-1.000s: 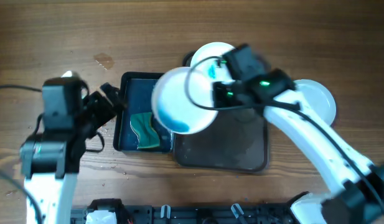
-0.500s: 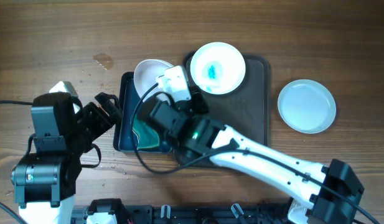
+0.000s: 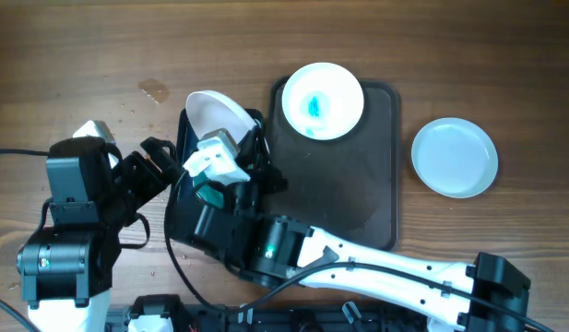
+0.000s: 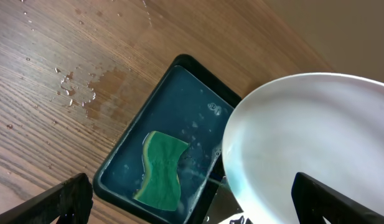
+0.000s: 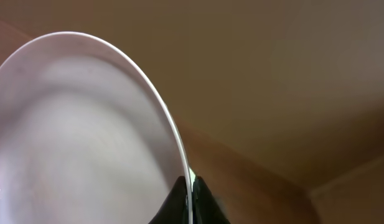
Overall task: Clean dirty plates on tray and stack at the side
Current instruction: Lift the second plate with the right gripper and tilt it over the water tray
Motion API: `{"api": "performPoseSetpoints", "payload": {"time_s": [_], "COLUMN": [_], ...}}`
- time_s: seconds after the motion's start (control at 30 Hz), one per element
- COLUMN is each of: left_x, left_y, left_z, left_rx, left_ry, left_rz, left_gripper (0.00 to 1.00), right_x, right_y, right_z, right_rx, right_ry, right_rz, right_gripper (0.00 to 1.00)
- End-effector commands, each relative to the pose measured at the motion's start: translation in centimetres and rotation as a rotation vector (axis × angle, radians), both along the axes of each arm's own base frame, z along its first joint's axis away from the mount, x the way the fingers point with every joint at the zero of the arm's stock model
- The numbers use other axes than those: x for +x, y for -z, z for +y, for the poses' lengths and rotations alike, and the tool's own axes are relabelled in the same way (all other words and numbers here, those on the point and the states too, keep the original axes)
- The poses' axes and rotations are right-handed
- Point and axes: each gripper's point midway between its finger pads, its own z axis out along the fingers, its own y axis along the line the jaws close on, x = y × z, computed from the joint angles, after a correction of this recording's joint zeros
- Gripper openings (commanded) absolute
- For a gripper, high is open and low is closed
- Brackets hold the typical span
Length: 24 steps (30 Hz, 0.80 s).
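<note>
My right gripper next needs to carry its tilted plate past the tray (image 3: pixel 358 194), then level and lower it, then release it on the clean white plate (image 3: pixel 455 157), since that one already lies aside.
My right gripper (image 5: pixel 190 194) is shut on the rim of a white plate (image 5: pixel 86 137). It holds the plate tilted on edge over the far end of the black basin (image 3: pixel 182 138); the plate also shows in the overhead view (image 3: pixel 215 111) and in the left wrist view (image 4: pixel 316 137). A dirty plate (image 3: pixel 323 100) with a blue smear lies at the far end of the dark brown tray (image 3: pixel 358 194). A clean white plate (image 3: pixel 455 157) lies on the table right of the tray. My left gripper (image 3: pixel 160 159) is open and empty at the basin's left edge.
The basin (image 4: pixel 135 121) holds blue water and a green sponge (image 4: pixel 162 167). Water drops (image 4: pixel 73 90) lie on the wooden table left of it. My right arm (image 3: pixel 358 263) lies across the front of the tray and basin.
My right arm swung left with the plate, from above the tray to over the basin, and tipped the plate more on edge. My left arm shifted slightly, then held still.
</note>
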Motion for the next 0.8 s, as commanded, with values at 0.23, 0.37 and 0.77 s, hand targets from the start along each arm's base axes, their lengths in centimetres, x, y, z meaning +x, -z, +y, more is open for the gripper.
{"api": "performPoseSetpoints", "payload": {"time_s": [0.23, 0.37, 0.77], "left_x": [0.1, 0.1, 0.1], "left_y": [-0.6, -0.6, -0.6], "left_z": [-0.1, -0.1, -0.1], "left_rx": [-0.005, -0.005, -0.005], "left_ry": [0.007, 0.007, 0.007], "left_rz": [-0.015, -0.015, -0.015], "left_gripper": [1.0, 1.0, 1.0], "right_x": [-0.2, -0.2, 1.4], "right_y": [-2.2, -2.2, -0.9], "right_z": [-0.6, -0.6, -0.1], "right_rx": [0.008, 0.008, 0.004], "right_ry": [0.031, 0.031, -0.033], "right_rz": [-0.041, -0.041, 0.037], "right_gripper": [0.04, 0.04, 0.04]}}
